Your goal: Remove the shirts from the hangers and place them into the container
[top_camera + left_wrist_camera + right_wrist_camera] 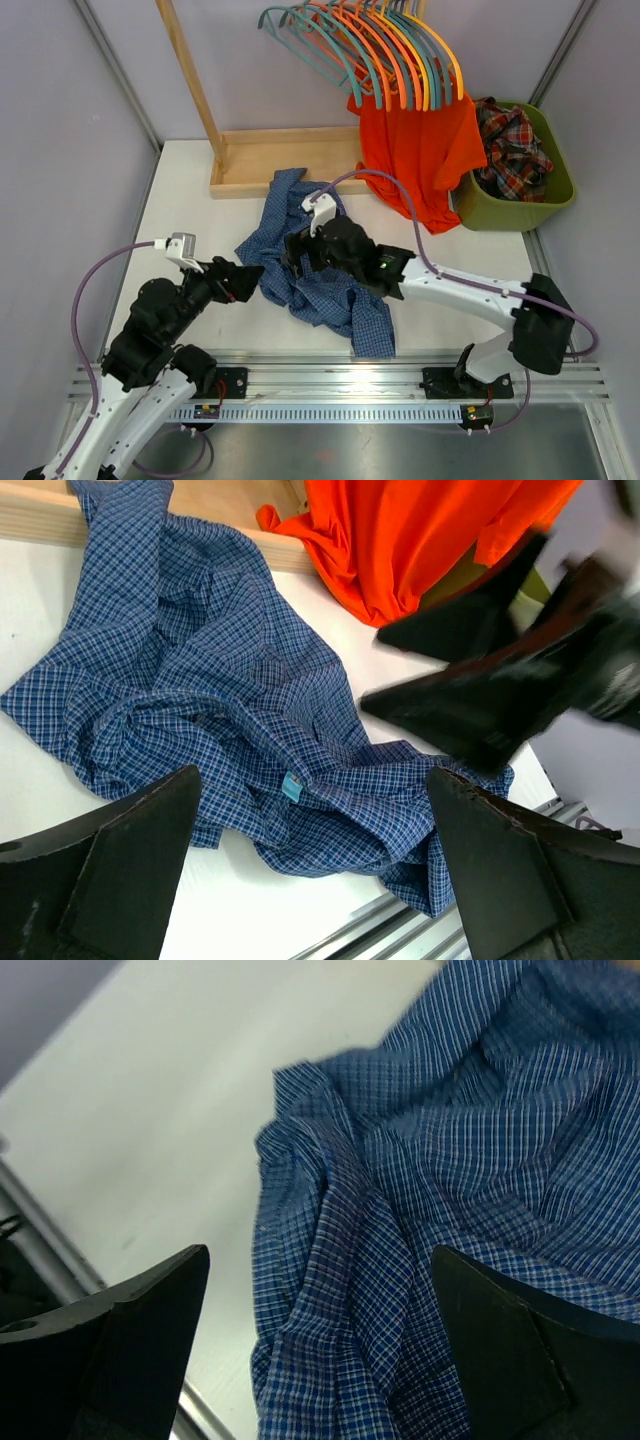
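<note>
My right gripper should lower, fingers spread, onto the bunched folds of the dark blue small-check shirt (325, 290), since that cloth lies just below its open fingertips.
A dark blue small-check shirt (325, 290) lies crumpled on the white table, off its hanger. My right gripper (293, 258) hovers open just over its left part, and the right wrist view shows the check cloth (400, 1220) below the spread right gripper (320, 1255). My left gripper (250, 280) stands open at the shirt's left edge, nothing in it; the shirt (230, 700) fills the left wrist view beyond the left gripper (312, 780). An orange-red shirt (420, 150) hangs under the hangers (370, 45). The olive-green container (512, 212) at the right holds a plaid shirt (512, 140).
A light wooden base frame (250, 160) with an upright post (190, 70) sits at the back. Metal rails (340, 375) run along the table's near edge. Grey walls close in both sides. The right arm's fingers (470, 670) show dark and blurred in the left wrist view.
</note>
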Motion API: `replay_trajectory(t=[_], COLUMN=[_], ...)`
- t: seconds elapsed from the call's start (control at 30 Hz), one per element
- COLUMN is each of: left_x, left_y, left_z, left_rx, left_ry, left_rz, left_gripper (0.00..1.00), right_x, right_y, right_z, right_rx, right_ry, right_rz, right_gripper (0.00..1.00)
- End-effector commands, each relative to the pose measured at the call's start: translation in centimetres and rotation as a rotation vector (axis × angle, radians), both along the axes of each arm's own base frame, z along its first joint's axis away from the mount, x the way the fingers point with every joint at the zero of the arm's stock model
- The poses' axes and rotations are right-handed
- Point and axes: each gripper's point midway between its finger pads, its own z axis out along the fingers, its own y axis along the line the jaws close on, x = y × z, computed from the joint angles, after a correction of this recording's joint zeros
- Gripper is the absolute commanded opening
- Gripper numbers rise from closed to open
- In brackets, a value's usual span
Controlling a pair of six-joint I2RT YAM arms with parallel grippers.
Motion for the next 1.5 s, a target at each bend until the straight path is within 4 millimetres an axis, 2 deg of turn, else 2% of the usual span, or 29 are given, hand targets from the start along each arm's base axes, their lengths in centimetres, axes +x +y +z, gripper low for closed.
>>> replay_trajectory(t=[0.0, 0.03, 0.07, 0.1, 0.13, 0.17, 0.2, 0.27, 0.37, 0.47, 0.5, 0.53, 0.57, 0.6, 0.63, 0.7, 0.8, 0.9, 0.93, 1.03, 1.07, 1.1, 1.13, 1.2, 1.23, 1.33, 1.4, 1.43, 1.47], left_x=[-0.1, -0.2, -0.2, -0.2, -0.4, -0.4, -0.6, -0.8, -1.1, -1.4, -1.4, -1.4, -1.4, -1.3, -1.2, -1.1, -0.9, -0.9, -0.8, -0.8, -0.7, -0.8, -0.6, -0.6, -0.5, -0.4, -0.4, -0.4, -0.3], left_y=[-0.4, -0.4, -0.3, -0.2, -0.1, -0.1, -0.1, 0.2, 0.7, 0.8, 0.8, 0.8, 0.8, 0.8, 0.7, 0.5, 0.1, -0.4, -0.5, -1.0, -1.2, -1.4, -1.6, -1.9, -2.0, -2.4, -2.7, -2.8, -2.9], left_z=[0.9, 0.8, 0.7, 0.6, 0.6, 0.5, 0.4, 0.5, 0.8, 1.1, 1.0, 1.0, 1.0, 0.9, 0.8, 0.8, 0.7, 0.5, 0.3, -0.2, -0.2, -0.3, -0.5, -0.5, -0.4, 0.0, 0.4, 0.5, 0.8], left_rx=[-0.040, -0.042, -0.042, -0.043, -0.044, -0.047, -0.045, -0.049, -0.055, -0.057, -0.052, -0.048, -0.048, -0.045, -0.045, -0.046, -0.046, -0.050, -0.050, -0.052, -0.054, -0.058, -0.054, -0.058, -0.059, -0.069, -0.078, -0.080, -0.082], left_ry=[-0.033, -0.030, -0.030, -0.028, -0.027, -0.025, -0.019, -0.024, -0.039, -0.043, -0.042, -0.041, -0.041, -0.039, -0.038, -0.035, -0.026, -0.018, -0.014, 0.004, 0.005, 0.012, 0.020, 0.023, 0.022, 0.018, 0.012, 0.009, 0.003], left_rz=[-0.021, -0.020, -0.016, -0.011, -0.011, -0.011, -0.012, -0.004, 0.009, 0.007, 0.007, 0.007, 0.007, 0.006, 0.007, -0.001, -0.016, -0.035, -0.039, -0.059, -0.065, -0.078, -0.080, -0.094, -0.095, -0.113, -0.128, -0.133, -0.138], left_gripper=[0.99, 0.99, 0.99, 0.99, 0.99, 0.99, 0.99, 0.99, 0.99, 0.99, 0.99, 0.99, 0.99, 0.99, 0.99, 0.99, 0.99, 0.99, 0.99, 0.99, 0.99, 0.99, 0.99, 0.99, 0.99, 0.99, 0.99, 0.99, 0.99], right_x=[1.3, 1.6, 2.3, 3.0, 3.4, 4.4, 4.4, 4.9, 5.3, 5.4, 5.3, 4.8, 5.3, 5.4, 5.0, 5.9, 6.8, 7.6, 7.3, 6.6, 6.0, 5.5, 5.1, 3.7, 2.9, 2.6, 2.9, 4.0, 3.9], right_y=[-0.4, -0.4, 0.0, -0.9, -1.0, -0.2, -0.4, 0.4, 1.0, 0.0, -0.2, -1.2, -2.0, -2.8, -4.5, -6.6, -11.4, -17.3, -19.0, -24.5, -26.8, -28.0, -30.7, -34.0, -37.0, -42.0, -44.6, -45.0, -48.2], right_z=[-6.9, -8.5, -11.5, -13.3, -14.7, -14.7, -18.2, -21.0, -23.8, -26.0, -26.3, -27.2, -26.8, -26.8, -27.5, -26.5, -24.5, -20.2, -17.2, -12.8, -9.3, -7.7, -4.3, -1.6, 0.6, 4.1, 4.7, 4.9, 4.9], right_rx=[-0.093, -0.109, -0.178, -0.245, -0.281, -0.289, -0.379, -0.404, -0.391, -0.415, -0.412, -0.426, -0.410, -0.396, -0.419, -0.389, -0.346, -0.219, -0.139, -0.062, -0.011, 0.023, 0.097, 0.111, 0.150, 0.203, 0.186, 0.198, 0.200], right_ry=[0.117, 0.152, 0.178, 0.185, 0.204, 0.201, 0.234, 0.274, 0.332, 0.380, 0.389, 0.406, 0.399, 0.411, 0.423, 0.422, 0.423, 0.396, 0.364, 0.270, 0.203, 0.172, 0.093, 0.040, -0.022, -0.114, -0.117, -0.094, -0.092], right_rz=[-0.158, -0.195, -0.224, -0.288, -0.327, -0.353, -0.363, -0.371, -0.385, -0.412, -0.419, -0.425, -0.456, -0.502, -0.527, -0.591, -0.712, -0.868, -0.908, -1.082, -1.147, -1.189, -1.273, -1.365, -1.451, -1.563, -1.616, -1.610, -1.706], right_gripper=[0.99, 0.99, 0.99, 0.99, 0.99, 1.00, 1.00, 0.99, 1.00, 0.96, 0.90, 0.61, 0.30, 0.07, 0.00, 0.00, 0.00, 0.00, 0.00, 0.00, 0.00, 0.00, 0.00, 0.00, 0.00, 0.00, 0.00, 0.00, 0.00])
